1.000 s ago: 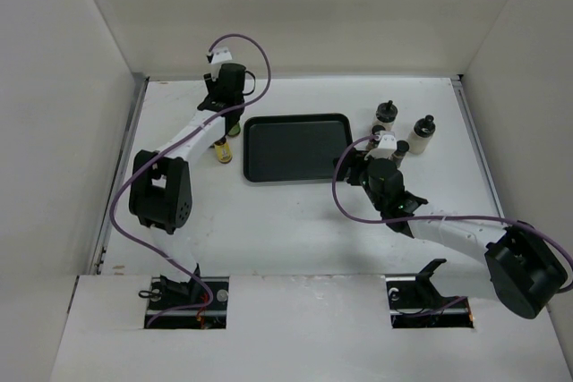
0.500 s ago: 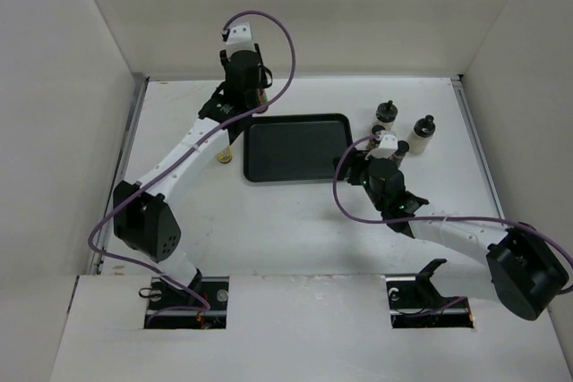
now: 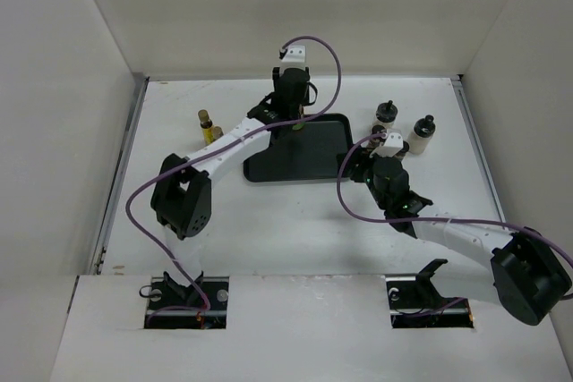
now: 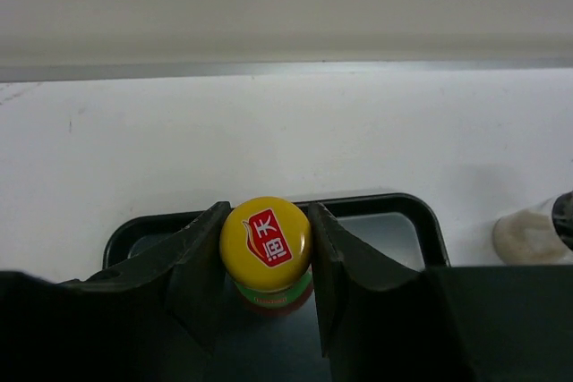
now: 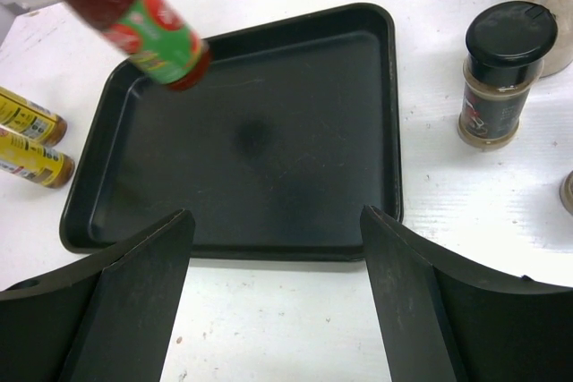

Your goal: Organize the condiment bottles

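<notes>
The red-sauce bottle's base hangs apart from its shadow on the tray (image 3: 295, 178). The left gripper brings the bottle down onto the tray's far part next, then releases its cap.
My left gripper (image 4: 267, 209) is shut on the yellow cap of the tall red-sauce bottle (image 4: 266, 243). It holds the bottle over the far part of the black tray (image 3: 295, 178), also seen in the right wrist view (image 5: 143, 24). I cannot tell whether its base touches the tray. Two yellow-labelled bottles (image 5: 29, 136) are on the table left of the tray. Two dark jars (image 5: 501, 73) and two cream shakers (image 3: 386, 116) (image 3: 422, 134) stand right of it. My right gripper (image 5: 275, 216) is open and empty at the tray's near right corner.
The inside of the tray (image 5: 394, 131) holds nothing but the hanging bottle. White walls enclose the table on three sides. The left arm (image 3: 224, 145) stretches across the table left of the tray.
My left gripper has swung right from beside the yellow-labelled bottles to over the tray, carrying the red-sauce bottle. The right arm has hardly moved.
</notes>
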